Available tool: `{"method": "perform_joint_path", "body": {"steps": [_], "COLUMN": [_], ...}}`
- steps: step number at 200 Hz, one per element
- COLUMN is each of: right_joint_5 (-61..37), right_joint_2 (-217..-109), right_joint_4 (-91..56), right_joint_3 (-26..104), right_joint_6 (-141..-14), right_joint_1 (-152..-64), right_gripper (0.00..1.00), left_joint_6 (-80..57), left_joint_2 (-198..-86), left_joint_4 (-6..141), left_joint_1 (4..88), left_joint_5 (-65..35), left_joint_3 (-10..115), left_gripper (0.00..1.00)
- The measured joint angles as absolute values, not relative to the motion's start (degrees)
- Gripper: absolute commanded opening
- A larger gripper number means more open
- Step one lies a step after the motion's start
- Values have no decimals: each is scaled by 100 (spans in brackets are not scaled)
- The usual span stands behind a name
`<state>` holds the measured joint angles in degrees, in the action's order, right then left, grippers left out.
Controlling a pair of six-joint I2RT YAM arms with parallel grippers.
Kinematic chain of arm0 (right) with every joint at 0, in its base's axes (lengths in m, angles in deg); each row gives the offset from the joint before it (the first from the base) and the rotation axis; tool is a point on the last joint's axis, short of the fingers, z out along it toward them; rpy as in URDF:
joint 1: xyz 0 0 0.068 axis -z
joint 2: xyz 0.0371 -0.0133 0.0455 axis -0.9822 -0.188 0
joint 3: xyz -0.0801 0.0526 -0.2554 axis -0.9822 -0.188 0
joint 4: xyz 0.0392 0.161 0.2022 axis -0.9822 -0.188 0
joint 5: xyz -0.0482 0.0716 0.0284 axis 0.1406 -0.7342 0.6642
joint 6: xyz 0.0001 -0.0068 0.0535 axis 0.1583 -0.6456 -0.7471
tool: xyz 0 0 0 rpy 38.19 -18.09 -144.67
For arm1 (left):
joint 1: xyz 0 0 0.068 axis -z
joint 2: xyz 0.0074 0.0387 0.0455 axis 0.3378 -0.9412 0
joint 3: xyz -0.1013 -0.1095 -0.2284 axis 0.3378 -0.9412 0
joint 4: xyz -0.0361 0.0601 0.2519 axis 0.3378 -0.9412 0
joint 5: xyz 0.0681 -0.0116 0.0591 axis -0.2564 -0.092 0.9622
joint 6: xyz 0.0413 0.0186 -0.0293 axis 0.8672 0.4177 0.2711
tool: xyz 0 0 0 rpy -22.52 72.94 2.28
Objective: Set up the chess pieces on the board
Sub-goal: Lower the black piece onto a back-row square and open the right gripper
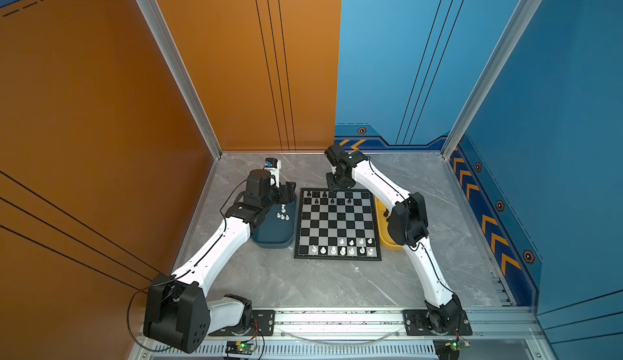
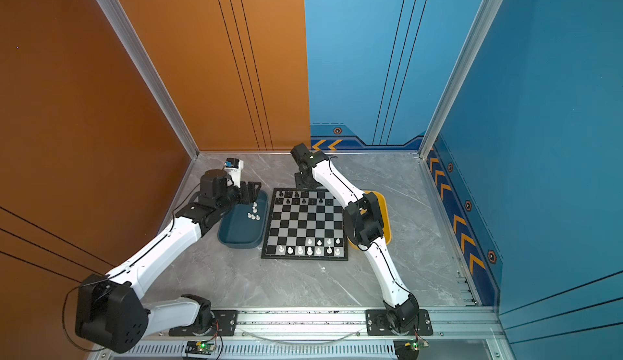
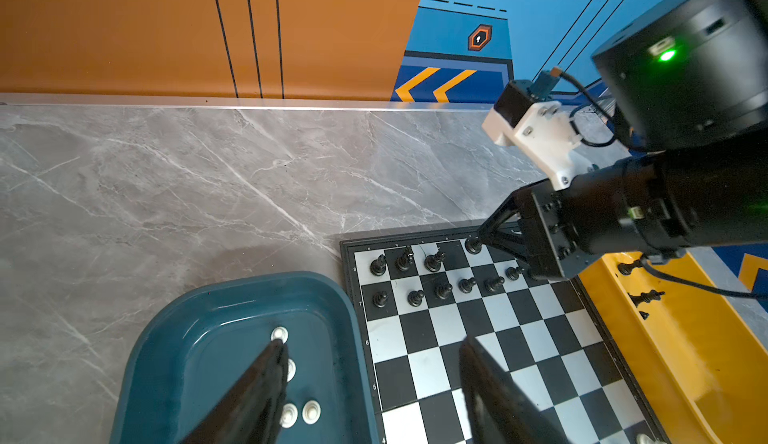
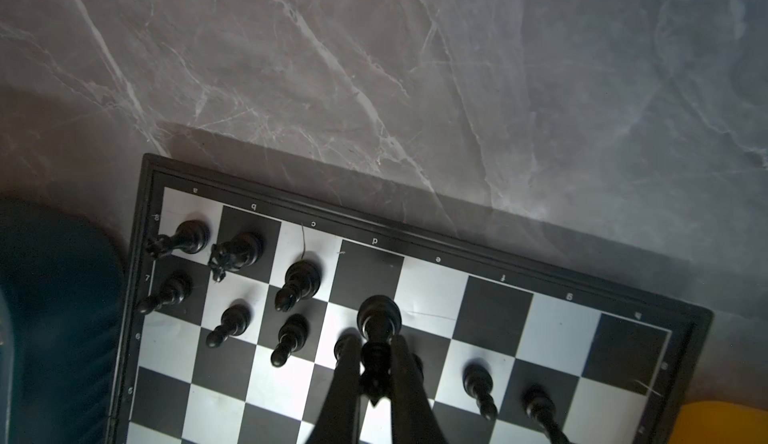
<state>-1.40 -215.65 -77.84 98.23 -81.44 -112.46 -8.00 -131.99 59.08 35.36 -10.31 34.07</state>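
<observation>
The empty dark far-row square marked d [image 1: 332,194] [image 4: 367,272] is below my right gripper, so next I will lower that gripper toward it and let go of the tall black piece there.
The board [image 1: 337,223] [image 2: 305,223] lies mid-table. Black chess pieces [image 1: 323,198] fill part of its two far rows and white chess pieces [image 1: 350,247] part of its two near rows. My right gripper [image 4: 374,344] [image 1: 332,186] is shut on a tall black piece [image 4: 378,321] at the far row; I cannot tell whether its base touches the square. My left gripper [image 3: 374,346] [image 1: 286,191] hangs open and empty over the far end of the blue tray [image 3: 199,338], above several white pieces [image 3: 311,412].
The dark blue tray [image 1: 273,237] lies along the board's left side. A yellow tray [image 1: 384,237] [image 3: 665,338] on the right holds a few black pieces [image 3: 646,296] and is partly covered by the right arm. Walls close the table's left, back and right.
</observation>
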Motion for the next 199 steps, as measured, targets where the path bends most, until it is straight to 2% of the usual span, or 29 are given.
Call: {"method": "perform_joint_path", "body": {"steps": [140,172,199], "right_joint_5": [-184,-201,-214], "right_joint_2": [-21856,-21889,-21930], "right_joint_4": [-7814,-7814,-7810], "right_joint_3": [10015,10015,10070], "right_joint_6": [-8251,-8291,-8293], "right_joint_1": [-11259,-11266,-11264], "right_gripper": [0,2,8], "left_joint_6": [-800,-800,-800], "left_joint_2": [-13199,-13201,-13199], "left_joint_4": [5906,5908,5906], "left_joint_1": [3499,3499,3494], "left_joint_5": [-1033,-1033,-1031], "left_joint_3": [3394,3392,3392], "left_gripper": [67,67,67]}}
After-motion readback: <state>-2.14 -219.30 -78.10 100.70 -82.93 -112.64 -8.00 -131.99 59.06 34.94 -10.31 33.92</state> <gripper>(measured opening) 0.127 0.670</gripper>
